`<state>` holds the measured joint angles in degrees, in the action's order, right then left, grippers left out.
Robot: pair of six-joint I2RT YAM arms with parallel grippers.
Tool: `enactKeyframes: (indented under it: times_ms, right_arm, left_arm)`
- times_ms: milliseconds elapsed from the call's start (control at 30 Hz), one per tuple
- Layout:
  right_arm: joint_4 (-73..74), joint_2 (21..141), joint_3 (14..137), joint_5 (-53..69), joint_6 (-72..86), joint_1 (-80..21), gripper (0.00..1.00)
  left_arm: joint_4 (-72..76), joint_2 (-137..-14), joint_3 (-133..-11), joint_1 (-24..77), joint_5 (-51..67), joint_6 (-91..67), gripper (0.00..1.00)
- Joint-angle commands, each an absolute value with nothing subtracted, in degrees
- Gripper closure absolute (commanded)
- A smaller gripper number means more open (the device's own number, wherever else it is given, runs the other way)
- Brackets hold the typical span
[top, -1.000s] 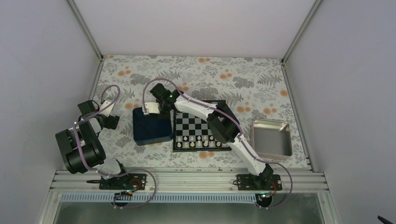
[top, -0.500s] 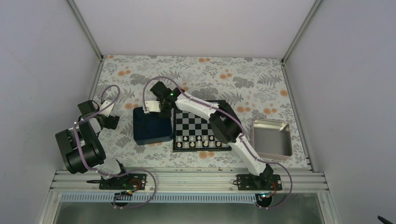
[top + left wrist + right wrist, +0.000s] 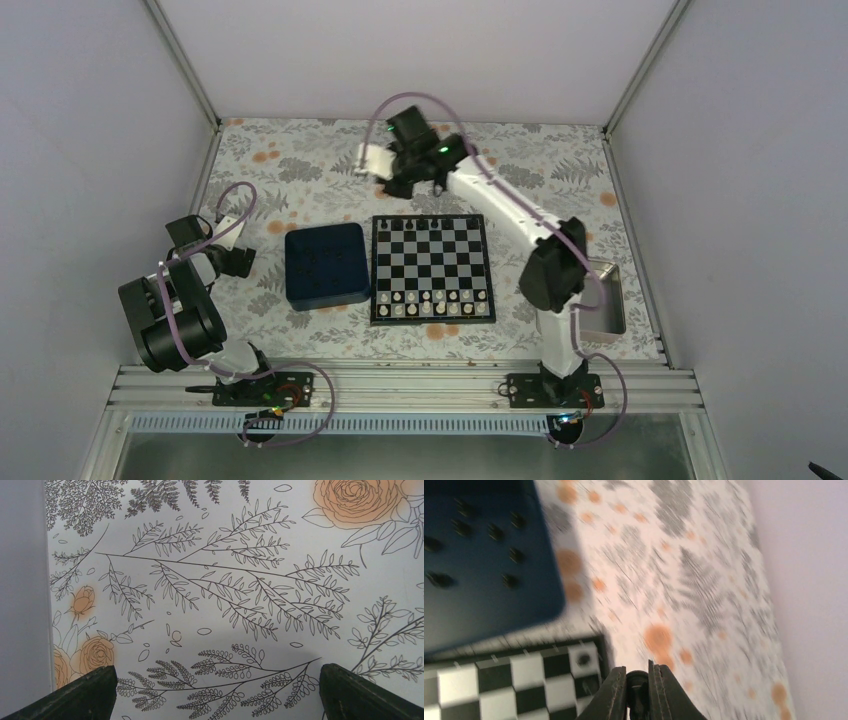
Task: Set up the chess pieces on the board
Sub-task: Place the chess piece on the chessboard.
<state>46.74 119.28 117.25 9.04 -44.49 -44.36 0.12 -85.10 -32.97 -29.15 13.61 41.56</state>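
I will move my right gripper to the right in the top view next, then down onto the board's far-row square past the last black piece [image 3: 460, 224], because that square is empty.
The board [image 3: 432, 268] lies mid-table, with several black chess pieces [image 3: 430, 225] along its far row and white ones near the front. My right gripper [image 3: 393, 168] hangs high beyond the board's far left corner. In the right wrist view the right gripper [image 3: 637, 676] is shut on a black chess piece [image 3: 638, 686]. Below it are the board's corner [image 3: 499, 680], one black piece [image 3: 584, 658] on a pale square, and more black pieces [image 3: 516, 555] in the dark blue tray [image 3: 484, 595]. My left gripper [image 3: 238, 262] stands open over the floral cloth, and the left wrist view shows the left gripper [image 3: 215, 692] holding nothing.
The dark blue tray [image 3: 323, 265] sits against the board's left side. A silver metal tray [image 3: 603, 300] is right of the board, partly behind the right arm. Grey walls and metal posts close in the floral tabletop.
My right gripper shut on a black piece at the blue tray, then rose and swung toward the back of the table. The left arm has not moved.
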Motion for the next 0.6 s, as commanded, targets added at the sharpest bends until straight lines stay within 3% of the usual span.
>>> enactKeyframes:
  times_ms: [0, 300, 567]
  right_arm:
    - [50.1, 113.3, 110.5, 10.8, -43.4, -36.1, 0.96]
    - [50.6, 108.5, 96.8, 12.1, -46.7, -22.1, 0.96]
    - [50.2, 111.6, 90.8, 13.4, -47.5, -20.0, 0.95]
  left_arm:
    - [-1.3, -85.3, -32.4, -29.5, 14.5, 42.5, 0.0]
    - [-1.4, -85.6, -32.7, -29.6, 14.4, 42.3, 0.0]
    - [-1.7, -85.8, -32.9, -29.7, 14.5, 42.2, 0.0]
